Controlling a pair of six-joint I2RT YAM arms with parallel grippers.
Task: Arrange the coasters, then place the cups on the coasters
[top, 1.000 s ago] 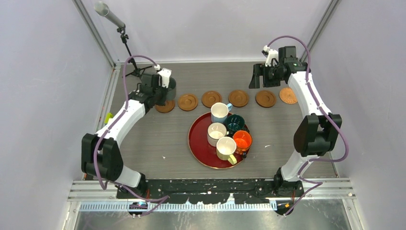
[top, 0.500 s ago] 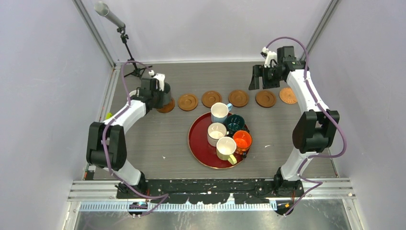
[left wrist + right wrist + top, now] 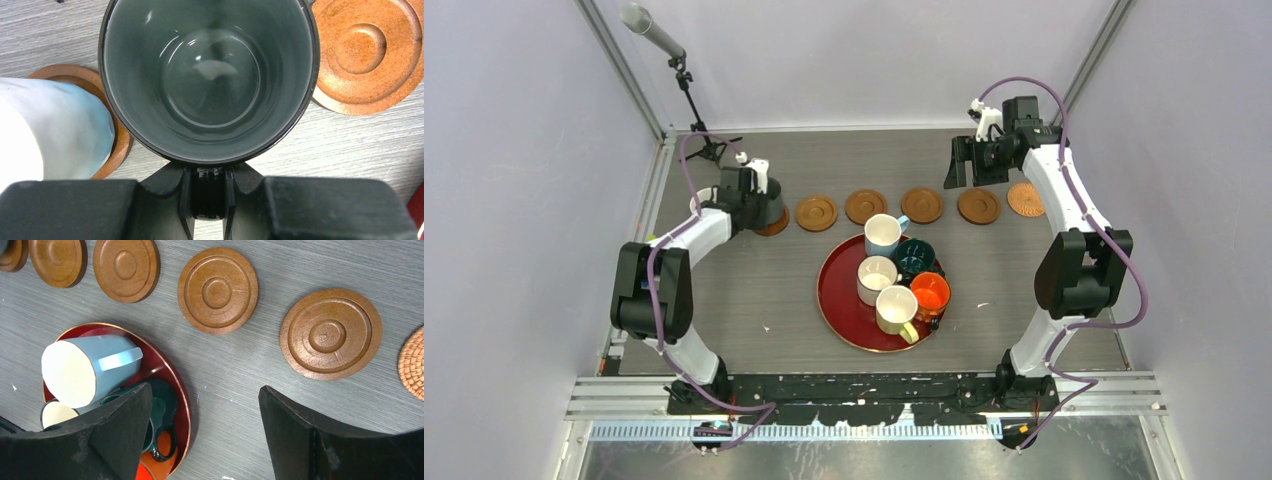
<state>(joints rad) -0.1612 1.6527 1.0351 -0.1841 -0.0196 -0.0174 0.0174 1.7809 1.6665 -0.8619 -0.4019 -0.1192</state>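
Note:
I will lower my left gripper, put the dark grey-green cup on the partly covered coaster, since that is below it, and let go of the cup's handle.
My left gripper [image 3: 208, 172] is shut on the handle of a dark grey-green cup [image 3: 210, 80]. In the top view the cup [image 3: 770, 207] stands over the leftmost visible coaster [image 3: 773, 226]; I cannot tell whether it touches. A white cup [image 3: 45, 130] sits on a coaster [image 3: 75, 80] just to its left. More coasters [image 3: 816, 212] [image 3: 865, 206] [image 3: 921, 204] [image 3: 978, 205] form a row. Several cups, among them light blue [image 3: 884, 235], dark teal [image 3: 915, 258] and orange [image 3: 930, 292], stand on the tray. My right gripper [image 3: 205, 430] hangs open and empty above the row.
The dark red round tray [image 3: 834, 300] lies mid-table. A paler woven disc [image 3: 1025, 198] ends the row at the right. A microphone stand [image 3: 689, 100] rises at the back left corner. Metal frame posts and walls close in the table.
The left arm has drawn back and down, bringing the dark grey-green cup lower over the leftmost coaster. The right arm has barely shifted.

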